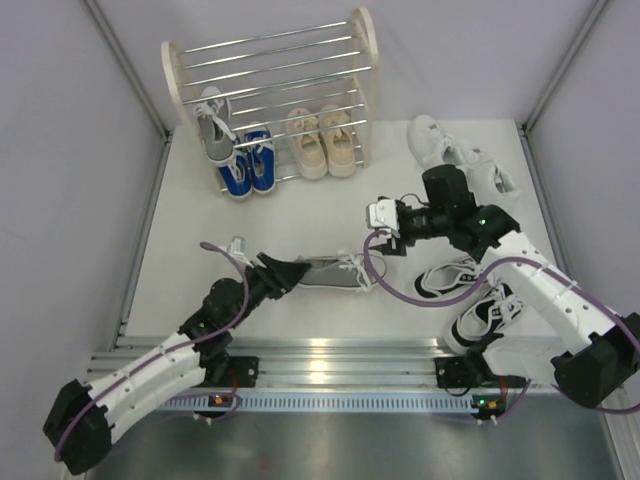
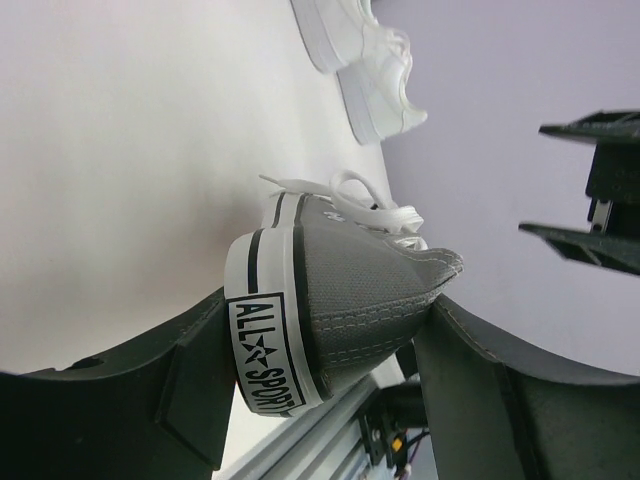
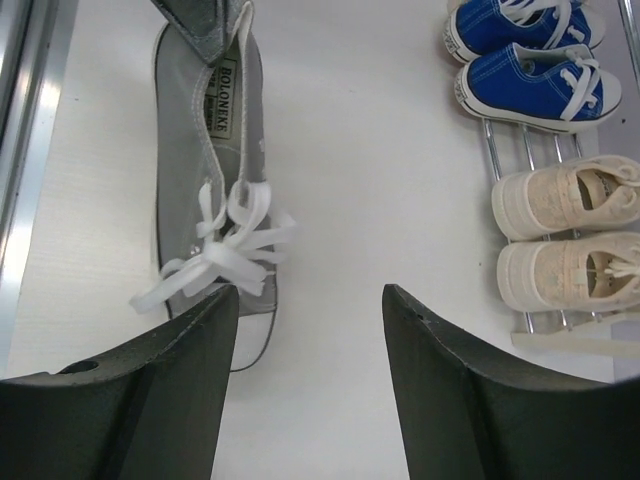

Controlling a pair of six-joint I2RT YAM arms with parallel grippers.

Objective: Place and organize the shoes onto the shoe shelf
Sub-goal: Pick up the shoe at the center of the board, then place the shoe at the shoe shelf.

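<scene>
The bare rods [image 1: 266,113] are beside the other grey shoe. My left gripper will next move up and outward, with the toe turned to the shelf, and release the shoe on them to complete the pair.
My left gripper [image 1: 288,272] is shut on the heel of a grey sneaker [image 1: 335,272] with white laces, low over the table's middle. In the left wrist view my fingers [image 2: 180,380] pinch that heel [image 2: 360,290]. My right gripper [image 1: 385,225] is open and empty just beyond the shoe's toe. The right wrist view shows the grey shoe [image 3: 205,170] beside the left finger [image 3: 150,400]. The shoe shelf [image 1: 270,80] stands at the back. It holds the other grey shoe [image 1: 215,125], the blue pair [image 1: 248,170] and the beige pair [image 1: 322,142].
The white pair [image 1: 450,150] lies on the table right of the shelf, also in the left wrist view [image 2: 365,60]. The black-and-white pair [image 1: 470,295] lies under my right arm. Grey walls close in the sides. A metal rail [image 1: 330,360] runs along the near edge.
</scene>
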